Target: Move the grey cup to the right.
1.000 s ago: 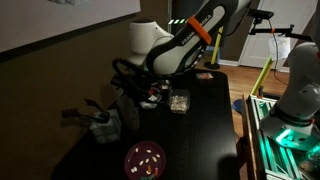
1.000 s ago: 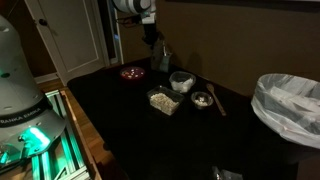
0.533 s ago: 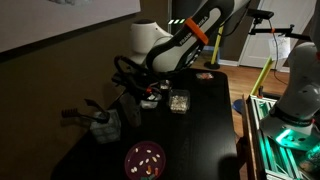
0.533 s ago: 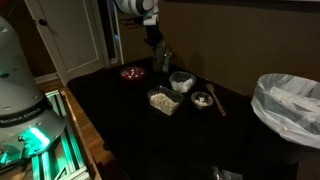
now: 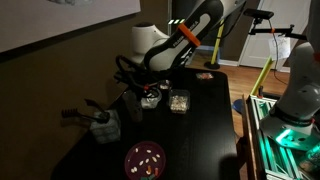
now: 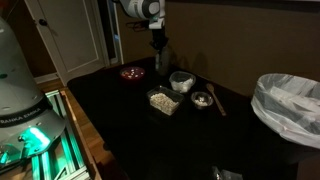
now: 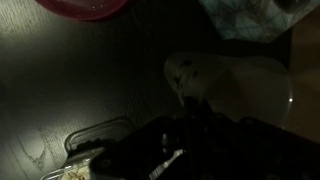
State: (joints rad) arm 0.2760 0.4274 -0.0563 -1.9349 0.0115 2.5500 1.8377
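Note:
I will next move my gripper away from the dark utensils and let go of the grey cup on the tabletop (image 6: 183, 69) between the white bowl and the wall, because that spot is clear.
The grey cup (image 7: 235, 85) is a pale, translucent tumbler that fills the middle right of the wrist view, right at my dark fingers. My gripper (image 7: 190, 110) is down on its rim and looks shut on it, though the picture is very dark. In both exterior views my gripper (image 5: 130, 88) (image 6: 157, 45) hangs over the back of the black table, with the grey cup (image 6: 163, 63) just under it.
A red bowl (image 6: 132, 72) (image 5: 145, 160), a white bowl (image 6: 181, 80), a clear food container (image 6: 163, 100) (image 5: 178, 100) and a small bowl (image 6: 202, 98) stand on the black table (image 5: 200, 130). A patterned container with dark utensils (image 5: 102, 125) stands close by. A large bucket (image 6: 290, 105) is at the far side.
My arm and gripper have shifted slightly sideways, away from the red bowl and towards the white bowl. The grey cup has moved along with them; the other things have not moved.

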